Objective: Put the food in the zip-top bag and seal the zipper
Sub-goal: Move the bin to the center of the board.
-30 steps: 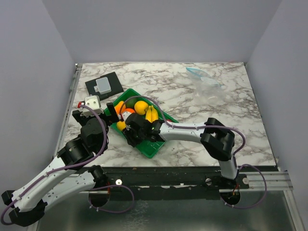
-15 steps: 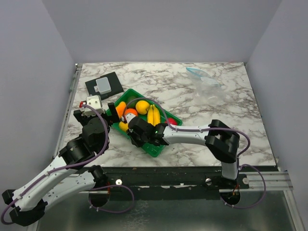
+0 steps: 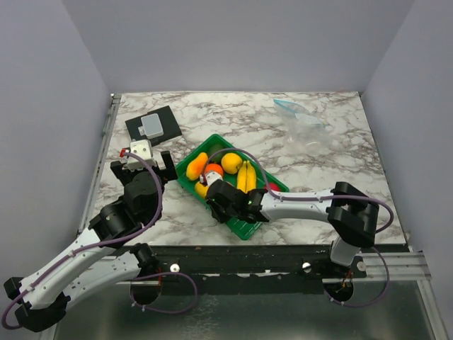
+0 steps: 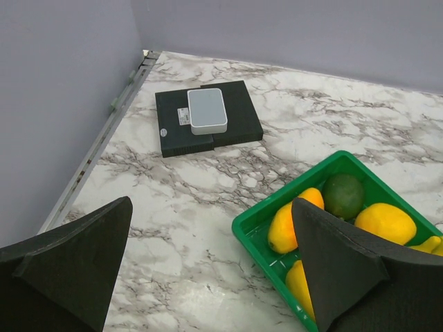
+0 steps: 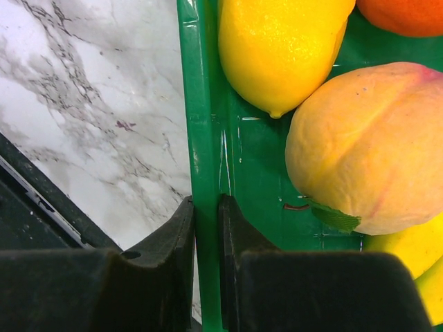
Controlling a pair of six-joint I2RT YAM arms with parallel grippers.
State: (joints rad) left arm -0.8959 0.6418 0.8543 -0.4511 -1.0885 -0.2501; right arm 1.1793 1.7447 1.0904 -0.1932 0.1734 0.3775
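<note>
My right gripper slides and turns to the right in the top view next and releases the tray (image 3: 185, 170) on marble nearer the bag, since the tray sits crooked.
The food lies in a green tray (image 3: 185, 170): bananas (image 3: 245, 177), an orange (image 3: 214, 170), a yellow-orange piece (image 3: 197, 165) and a red apple (image 3: 272, 187) at the right edge. My right gripper (image 3: 211, 201) is shut on the tray's near left rim (image 5: 201, 138), one finger inside and one outside, next to a yellow fruit (image 5: 277, 48) and a peach-coloured one (image 5: 367, 145). Left of the tray (image 4: 256, 232), my left gripper (image 4: 211, 207) hangs open over bare marble. The zip-top bag (image 3: 303, 124) lies far right, its light blue zipper (image 3: 287, 106) toward the back.
A black pad with a grey box (image 3: 152, 126) sits at the back left, also in the left wrist view (image 4: 208, 114). A metal rail (image 3: 106, 134) runs along the table's left edge. Grey walls close in three sides.
My right gripper has shut on the tray's rim and the tray has slid right and toward the near edge. The left gripper has shifted slightly right.
</note>
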